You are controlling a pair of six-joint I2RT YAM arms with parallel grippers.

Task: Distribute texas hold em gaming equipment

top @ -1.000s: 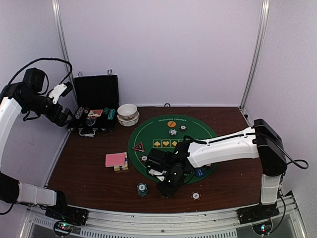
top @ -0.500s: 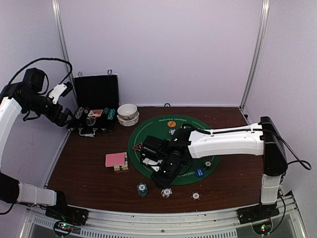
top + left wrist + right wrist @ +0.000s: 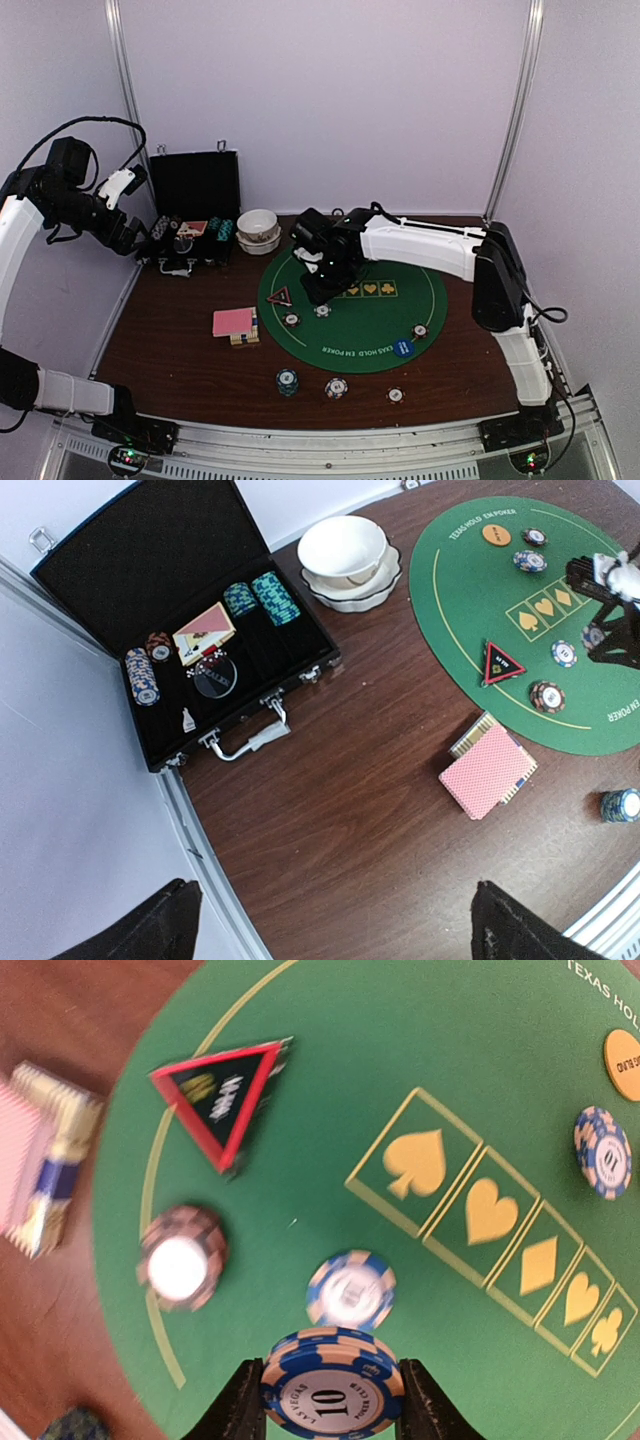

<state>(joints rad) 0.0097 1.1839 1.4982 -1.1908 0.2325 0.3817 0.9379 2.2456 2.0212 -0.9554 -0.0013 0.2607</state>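
Next, my right gripper lowers its stack and releases it on top of the matching blue chip [image 3: 322, 311] [image 3: 350, 1291], which lies on the mat below my gripper.
My right gripper [image 3: 333, 1392] is shut on a small stack of blue-and-tan poker chips [image 3: 333, 1385] marked 10, above the left part of the green mat [image 3: 370, 325]. Below it on the mat lie a blue chip [image 3: 350, 1290], a brown chip [image 3: 180, 1265] and the red-triangle marker [image 3: 225, 1095]. An orange button [image 3: 622, 1065] and another blue chip [image 3: 603, 1152] lie farther off. Pink-backed cards [image 3: 233, 322] rest on the wood left of the mat. My left gripper [image 3: 340, 930] hangs open and empty, high over the table's left side.
An open black case [image 3: 170, 610] with chips stands at the back left, with stacked white bowls [image 3: 345, 555] beside it. Teal chips [image 3: 287, 381], a striped chip [image 3: 336, 388] and a white chip [image 3: 395, 395] lie near the front edge. A blue button [image 3: 402, 348] sits on the mat's near right.
My right gripper has travelled from the near table edge, where a striped chip now lies, up to the far left part of the mat. The left arm has not moved.
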